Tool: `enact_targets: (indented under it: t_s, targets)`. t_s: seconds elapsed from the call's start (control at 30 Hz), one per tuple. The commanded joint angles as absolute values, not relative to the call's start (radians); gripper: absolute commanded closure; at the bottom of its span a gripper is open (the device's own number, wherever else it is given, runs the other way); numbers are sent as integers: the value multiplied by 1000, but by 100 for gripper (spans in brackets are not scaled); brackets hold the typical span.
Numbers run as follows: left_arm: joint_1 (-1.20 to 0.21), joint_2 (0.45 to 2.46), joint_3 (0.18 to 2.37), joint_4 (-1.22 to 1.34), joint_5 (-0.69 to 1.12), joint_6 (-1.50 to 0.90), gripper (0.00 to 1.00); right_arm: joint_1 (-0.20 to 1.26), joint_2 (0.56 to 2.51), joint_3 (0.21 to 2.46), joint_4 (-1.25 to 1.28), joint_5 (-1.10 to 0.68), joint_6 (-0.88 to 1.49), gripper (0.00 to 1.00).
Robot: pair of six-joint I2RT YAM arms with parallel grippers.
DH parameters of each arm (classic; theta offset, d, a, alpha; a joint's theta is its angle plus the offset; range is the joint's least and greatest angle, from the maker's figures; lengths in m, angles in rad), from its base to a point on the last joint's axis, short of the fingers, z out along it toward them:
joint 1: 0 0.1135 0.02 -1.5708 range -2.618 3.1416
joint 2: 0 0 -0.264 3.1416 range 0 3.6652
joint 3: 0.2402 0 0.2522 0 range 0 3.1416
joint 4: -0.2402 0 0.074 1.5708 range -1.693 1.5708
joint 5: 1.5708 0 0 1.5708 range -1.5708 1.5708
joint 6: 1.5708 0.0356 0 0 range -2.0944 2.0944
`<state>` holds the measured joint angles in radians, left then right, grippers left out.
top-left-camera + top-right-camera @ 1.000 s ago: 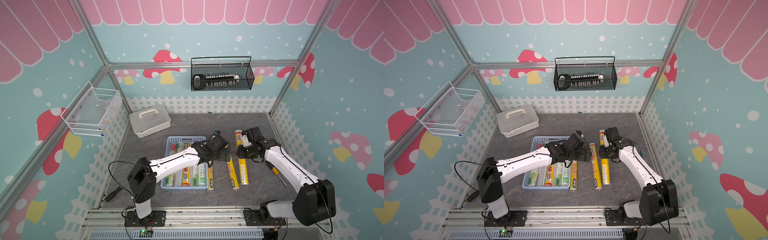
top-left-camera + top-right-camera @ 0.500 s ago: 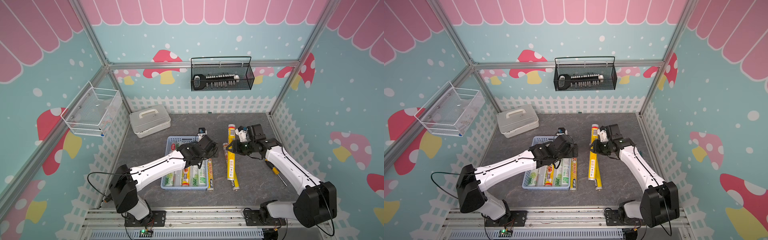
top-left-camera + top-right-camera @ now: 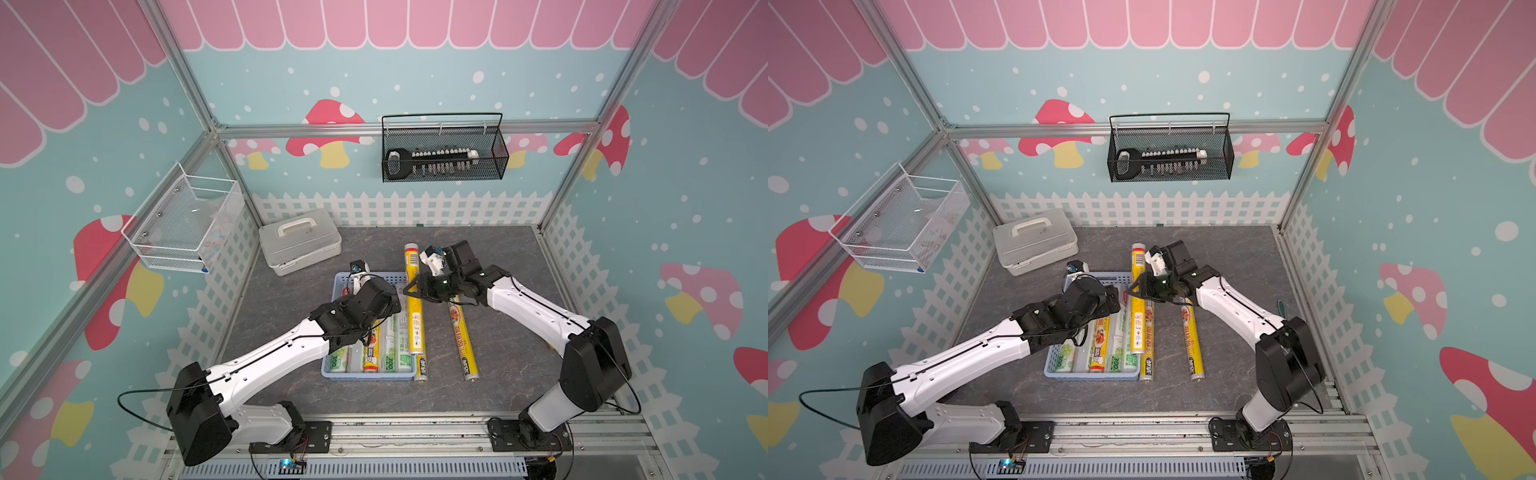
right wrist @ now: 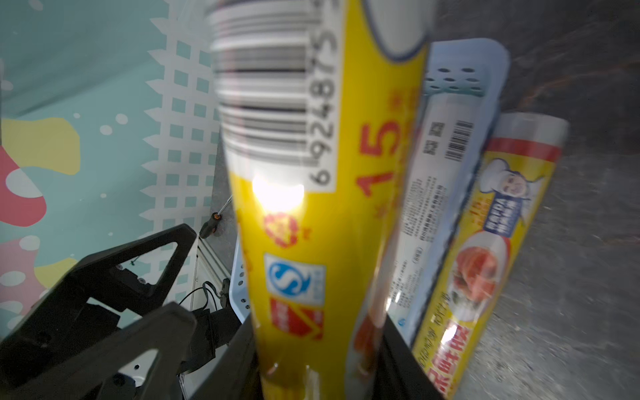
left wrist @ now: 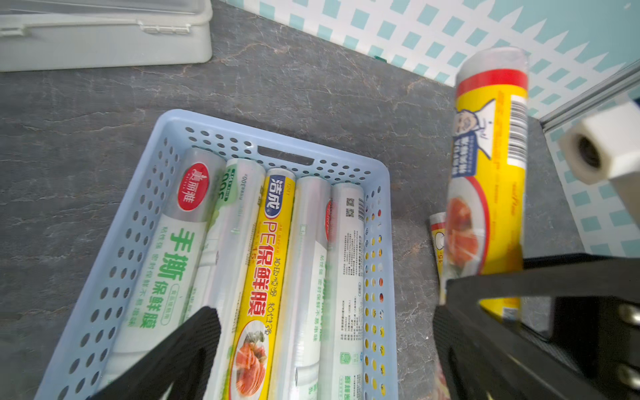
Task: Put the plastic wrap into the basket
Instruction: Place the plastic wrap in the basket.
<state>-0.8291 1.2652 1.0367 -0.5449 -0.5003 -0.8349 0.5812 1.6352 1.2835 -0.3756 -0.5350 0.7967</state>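
The robot's right gripper should next cross the basket and lower to release the yellow roll onto the green-lettered roll by the basket's opposite side point(image 3: 339, 358), since rolls already cover the basket's bottom.
The light blue basket point(image 3: 368, 377) point(image 3: 1092, 376) point(image 5: 277, 138) holds several rolls of plastic wrap point(image 3: 390, 345) point(image 5: 273, 249) lying side by side. My right gripper point(image 3: 415, 291) point(image 3: 1138, 291) point(image 4: 317, 353) is shut on a yellow roll point(image 3: 412, 266) point(image 3: 1137, 266) point(image 5: 491, 180) point(image 4: 311, 207), held in the air lengthways above the basket's right wall. Two more yellow rolls lie on the table: one point(image 3: 422, 368) point(image 3: 1147, 361) against that wall, one point(image 3: 463, 336) point(image 3: 1192, 340) further right. My left gripper point(image 5: 325, 329) hangs open over the basket, holding nothing.
A grey lidded box point(image 3: 299, 241) stands behind the basket to the left. A black wire basket point(image 3: 442, 153) hangs on the back wall and a white wire basket point(image 3: 183, 224) on the left wall. A screwdriver point(image 4: 211, 225) lies by the right fence.
My right gripper already held the yellow roll, raised it further and carried it left to the basket's right wall. My left gripper drew back from the table rolls to over the basket.
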Motion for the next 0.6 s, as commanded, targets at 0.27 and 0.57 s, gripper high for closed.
enact_targets:
  t_s: [0.27,0.57]
  targets:
    - [-789,1057,894,-632,-611,-865,1,750,1848,1440,-264,-481,964,79]
    - [-746,962,832,-656,-603,-882,1,832,1981,1508,-266,-474,1036,79]
